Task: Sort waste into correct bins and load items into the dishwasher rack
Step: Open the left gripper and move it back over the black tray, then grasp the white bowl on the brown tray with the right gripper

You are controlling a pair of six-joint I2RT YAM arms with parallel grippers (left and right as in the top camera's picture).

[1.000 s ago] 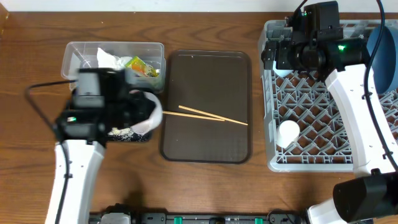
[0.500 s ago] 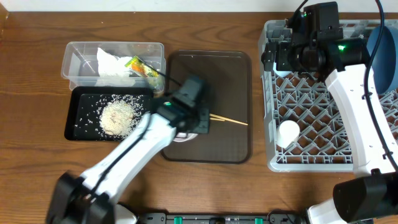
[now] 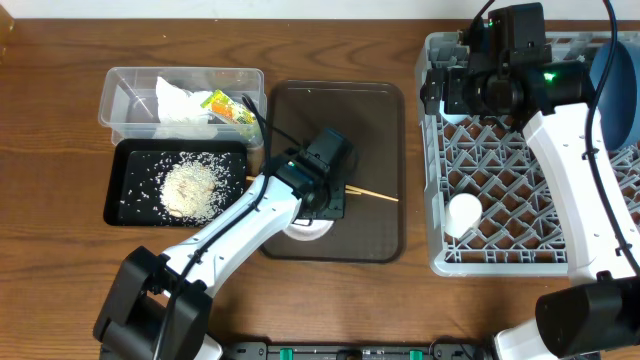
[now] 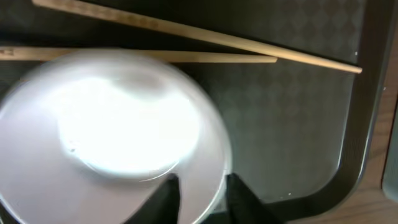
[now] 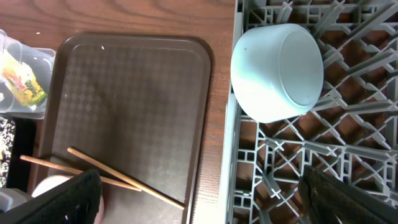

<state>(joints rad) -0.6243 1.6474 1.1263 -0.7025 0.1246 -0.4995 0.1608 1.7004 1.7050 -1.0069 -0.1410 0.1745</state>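
Note:
The white bowl's rim is next: my right gripper should move back from the rack (image 3: 440,255) and then down onto it, on the side facing the rack.
A white bowl (image 4: 124,124) sits on the brown serving tray (image 3: 340,120), beside two wooden chopsticks (image 3: 375,194). My left gripper (image 4: 202,193) straddles the bowl's rim, one finger inside and one outside, with its jaws slightly apart. In the overhead view the left gripper (image 3: 318,212) covers most of the bowl (image 3: 303,230). My right gripper (image 5: 211,202) hangs wide open and empty over the left edge of the grey dishwasher rack (image 3: 440,255). The rack holds a light blue bowl (image 5: 277,71), a small white cup (image 3: 463,213) and a dark blue dish (image 3: 615,85).
The clear tub (image 3: 130,85) holds crumpled tissue (image 3: 180,100) and a snack wrapper (image 3: 228,108). Below it, the black tray (image 3: 125,195) holds a heap of rice (image 3: 190,188). The left arm lies across the tray's lower left corner.
My left arm swung from over the black tray to the brown tray with the white bowl. Rice now lies in the black tray. The left jaws have parted. The right arm has not moved.

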